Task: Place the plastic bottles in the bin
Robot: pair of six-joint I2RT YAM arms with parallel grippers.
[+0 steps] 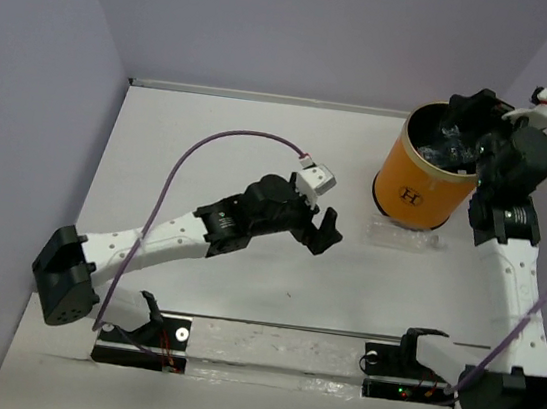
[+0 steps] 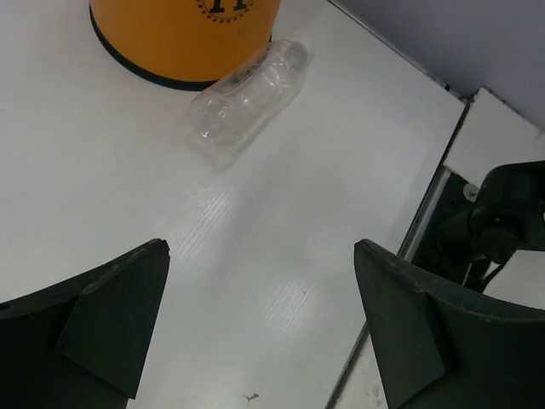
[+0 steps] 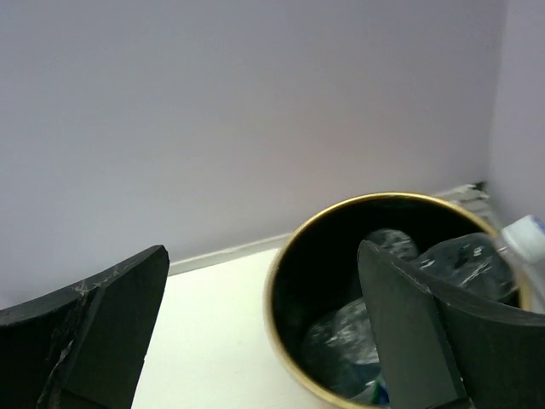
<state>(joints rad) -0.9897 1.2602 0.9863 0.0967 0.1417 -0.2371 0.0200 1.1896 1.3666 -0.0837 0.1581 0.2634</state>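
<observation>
My left gripper moves down and toward the right in the top view next, onto the clear bottle's wide end [image 2: 216, 118], which faces its open fingers.
The orange bin [image 1: 419, 183] stands at the far right of the table and holds several clear plastic bottles [image 1: 452, 147]. In the right wrist view its pale rim [image 3: 281, 290] and the bottles inside [image 3: 341, 345] show. One clear bottle [image 1: 405, 239] lies on its side on the table just in front of the bin; it also shows in the left wrist view [image 2: 247, 98] next to the bin's base [image 2: 170, 34]. My left gripper [image 1: 326, 232] is open and empty, left of that bottle. My right gripper [image 1: 467, 114] is open and empty above the bin's far rim.
Lilac walls enclose the table on the left, back and right. A pale grey rail with the black arm bases [image 1: 274, 351] runs along the near edge. The left arm's cable [image 1: 231, 144] arcs over the table's middle.
</observation>
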